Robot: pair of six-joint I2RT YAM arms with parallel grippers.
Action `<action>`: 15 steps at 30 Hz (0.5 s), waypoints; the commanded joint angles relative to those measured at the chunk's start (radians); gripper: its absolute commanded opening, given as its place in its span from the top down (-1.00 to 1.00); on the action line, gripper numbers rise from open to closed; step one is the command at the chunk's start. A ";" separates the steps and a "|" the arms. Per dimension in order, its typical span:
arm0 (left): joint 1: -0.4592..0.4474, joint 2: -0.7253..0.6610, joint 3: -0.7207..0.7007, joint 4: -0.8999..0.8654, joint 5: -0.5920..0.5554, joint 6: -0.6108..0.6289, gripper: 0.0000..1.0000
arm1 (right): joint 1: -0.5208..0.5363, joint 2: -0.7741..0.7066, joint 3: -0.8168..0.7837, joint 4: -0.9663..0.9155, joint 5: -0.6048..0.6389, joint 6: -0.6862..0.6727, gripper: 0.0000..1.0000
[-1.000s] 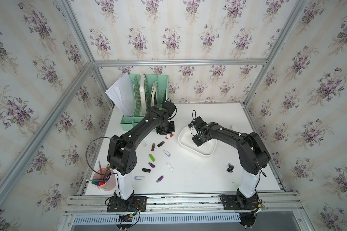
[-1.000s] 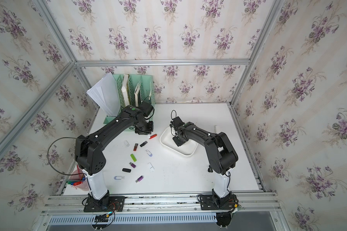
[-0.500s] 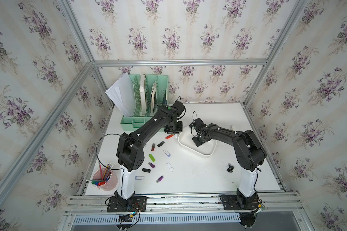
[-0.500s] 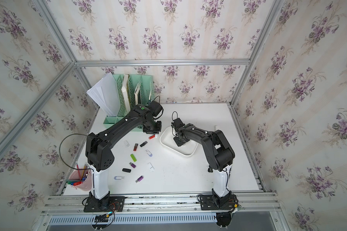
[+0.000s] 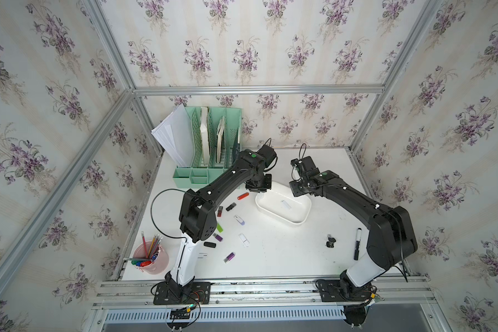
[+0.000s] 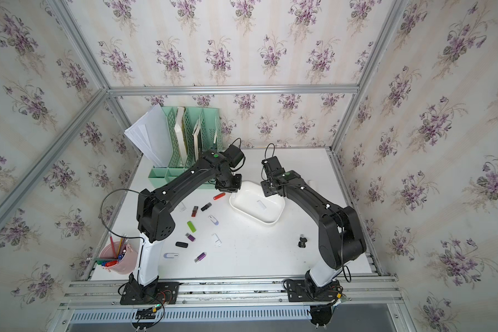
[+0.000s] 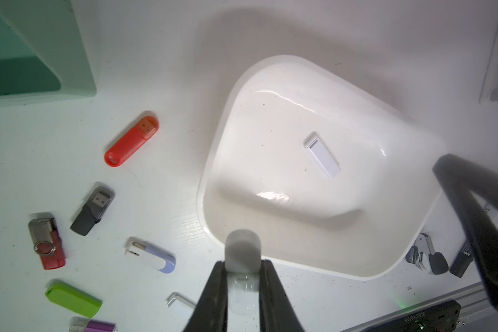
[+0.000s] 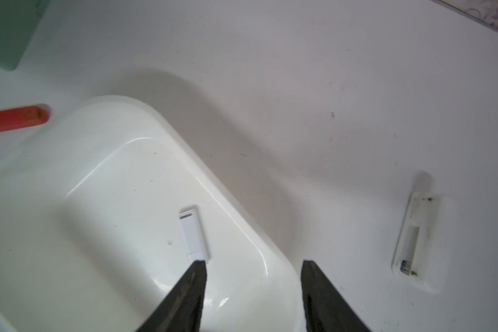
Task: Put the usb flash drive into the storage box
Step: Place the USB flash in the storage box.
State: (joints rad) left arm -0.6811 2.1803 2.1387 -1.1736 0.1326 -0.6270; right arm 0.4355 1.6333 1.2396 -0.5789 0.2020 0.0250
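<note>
Next, the left gripper lowers in past the box's rim and releases the translucent drive (image 7: pixel 243 250) on the box's bottom (image 7: pixel 276 159) beside the white drive, since the space around that white drive is free.
The storage box (image 5: pixel 270 207) (image 6: pixel 249 208) (image 7: pixel 270 138) (image 8: pixel 112 201) is a shallow white tub on the table's middle. One white usb flash drive (image 5: pixel 286 204) (image 6: pixel 261 204) (image 7: pixel 322 155) (image 8: pixel 193 234) lies flat on its floor. My left gripper (image 5: pixel 258 186) (image 6: pixel 227 185) (image 7: pixel 243 263) hovers over the box's left rim, shut on a pale translucent usb flash drive (image 7: pixel 243 250) that sticks out past the fingertips. My right gripper (image 5: pixel 298 189) (image 6: pixel 268 189) (image 8: pixel 253 263) hangs open above the box's far right end, with nothing between its fingers.
Several loose drives lie left of the box, the closest a red one (image 5: pixel 243 196) (image 7: pixel 131 138). A mint organizer (image 5: pixel 210 143) stands at the back left and a pink pen cup (image 5: pixel 151 257) at the front left. A black marker (image 5: pixel 357 243) and clips (image 5: pixel 330 241) lie to the right.
My left arm has carried its drive rightward to the box's rim. The right gripper's jaws have spread apart over the box, and the white drive now lies free on the floor.
</note>
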 commanded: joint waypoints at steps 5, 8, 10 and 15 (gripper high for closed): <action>-0.043 0.140 0.123 -0.012 0.046 0.005 0.78 | -0.074 -0.011 -0.079 -0.047 0.032 0.158 -0.19; -0.055 0.192 0.165 -0.003 0.065 0.006 0.77 | -0.105 -0.025 -0.111 -0.047 0.023 0.197 -0.21; -0.061 0.221 0.187 0.001 0.071 0.007 0.77 | -0.127 -0.036 -0.128 -0.043 0.012 0.218 -0.22; -0.062 0.269 0.194 0.023 0.081 0.013 0.74 | -0.177 -0.062 -0.158 -0.054 0.000 0.250 -0.24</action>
State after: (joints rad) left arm -0.7418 2.4340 2.3241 -1.1622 0.2016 -0.6228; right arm 0.2729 1.5829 1.0912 -0.6228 0.2108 0.2359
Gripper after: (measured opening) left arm 0.204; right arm 0.620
